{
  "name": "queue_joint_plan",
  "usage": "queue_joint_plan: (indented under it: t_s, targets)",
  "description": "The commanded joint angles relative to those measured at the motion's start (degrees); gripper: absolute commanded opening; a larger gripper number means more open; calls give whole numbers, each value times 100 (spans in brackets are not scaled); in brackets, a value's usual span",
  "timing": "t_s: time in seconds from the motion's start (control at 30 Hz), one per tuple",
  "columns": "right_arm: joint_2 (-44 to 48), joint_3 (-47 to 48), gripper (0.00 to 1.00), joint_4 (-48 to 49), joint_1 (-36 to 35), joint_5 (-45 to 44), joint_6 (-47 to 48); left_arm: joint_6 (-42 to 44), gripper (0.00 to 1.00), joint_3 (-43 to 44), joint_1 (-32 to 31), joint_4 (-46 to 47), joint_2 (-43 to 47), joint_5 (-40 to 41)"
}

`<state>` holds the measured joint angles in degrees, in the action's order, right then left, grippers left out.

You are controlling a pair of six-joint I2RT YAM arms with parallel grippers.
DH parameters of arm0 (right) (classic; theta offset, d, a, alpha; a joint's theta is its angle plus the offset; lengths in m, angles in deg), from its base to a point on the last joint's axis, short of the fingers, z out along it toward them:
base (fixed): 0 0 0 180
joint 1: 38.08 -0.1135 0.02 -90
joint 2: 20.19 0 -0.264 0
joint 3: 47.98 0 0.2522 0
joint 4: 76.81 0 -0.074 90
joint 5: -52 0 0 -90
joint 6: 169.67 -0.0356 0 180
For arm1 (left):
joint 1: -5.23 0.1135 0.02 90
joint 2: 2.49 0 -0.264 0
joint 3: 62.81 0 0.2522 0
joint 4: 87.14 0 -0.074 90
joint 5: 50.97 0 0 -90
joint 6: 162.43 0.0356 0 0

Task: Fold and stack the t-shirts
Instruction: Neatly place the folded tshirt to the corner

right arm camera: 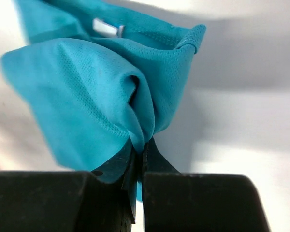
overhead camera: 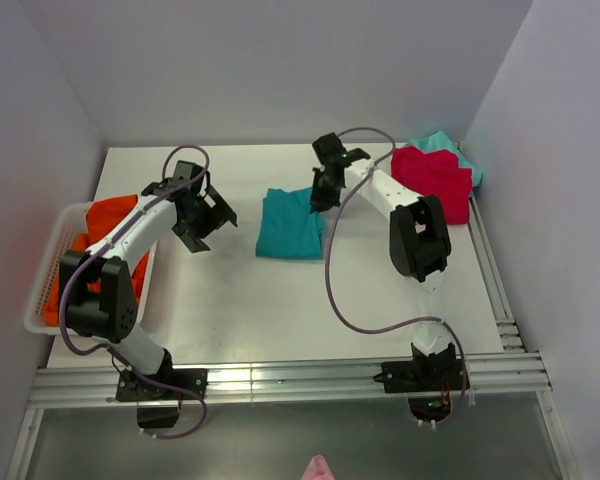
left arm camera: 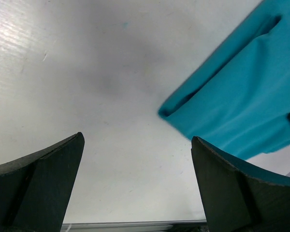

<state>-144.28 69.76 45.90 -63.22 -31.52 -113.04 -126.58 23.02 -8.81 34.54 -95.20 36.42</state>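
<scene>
I should release the teal-blue t-shirt [overhead camera: 288, 227] on the stack's top red t-shirt, right of my right gripper in the top view.
A teal-blue t-shirt [overhead camera: 288, 227] lies folded in the middle of the table. My right gripper [overhead camera: 321, 197] is at its far right corner. In the right wrist view this gripper [right arm camera: 144, 145] is shut on a bunched fold of the teal-blue t-shirt [right arm camera: 87, 106], and the white neck label [right arm camera: 106, 27] shows above. My left gripper [overhead camera: 206, 216] hangs open just left of the shirt. In its own view the left gripper [left arm camera: 137, 141] holds nothing, and the teal-blue t-shirt [left arm camera: 241, 96] lies ahead on the right. A red t-shirt [overhead camera: 435, 180] lies folded on a light-teal one [overhead camera: 448, 144] at the back right.
A white basket [overhead camera: 48, 270] at the left table edge holds orange t-shirts [overhead camera: 110, 215]. The side walls stand close to the table on both sides. Aluminium rails [overhead camera: 280, 380] run along the near edge, with the arm bases on them.
</scene>
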Motion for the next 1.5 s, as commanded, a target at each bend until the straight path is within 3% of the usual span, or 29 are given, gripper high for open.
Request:
queue_joint_plan:
  t_s: [0.0,0.47,0.7,1.07,1.17,1.2,1.27,1.3,1.47]
  targets:
    - [210,901,0,-823,448,-787,488,-113,99,-97,16,517,25,-231]
    - [34,1826,0,-1219,2266,-1202,664,-43,99,-809,16,922,7,-477]
    - [-203,2424,0,-1290,2979,-1201,647,220,99,-634,16,756,-151,-468]
    - [35,1740,0,-1246,3701,-1799,402,388,99,-370,7,668,-415,-521]
    - [-194,1722,5,-1290,3824,-1913,253,519,99,-291,7,519,-441,-425]
    - [-264,1635,18,-1246,3850,-1948,199,598,99,-273,7,475,-424,-407]
    - [-300,1529,62,-1220,3920,-2168,33,677,99,-282,7,387,-389,-328]
    - [-317,1433,99,-1159,3947,-2177,-3,739,100,-290,7,317,-371,-293]
    - [-151,1125,100,-1079,4184,-1993,-135,792,100,-325,7,246,-187,-222]
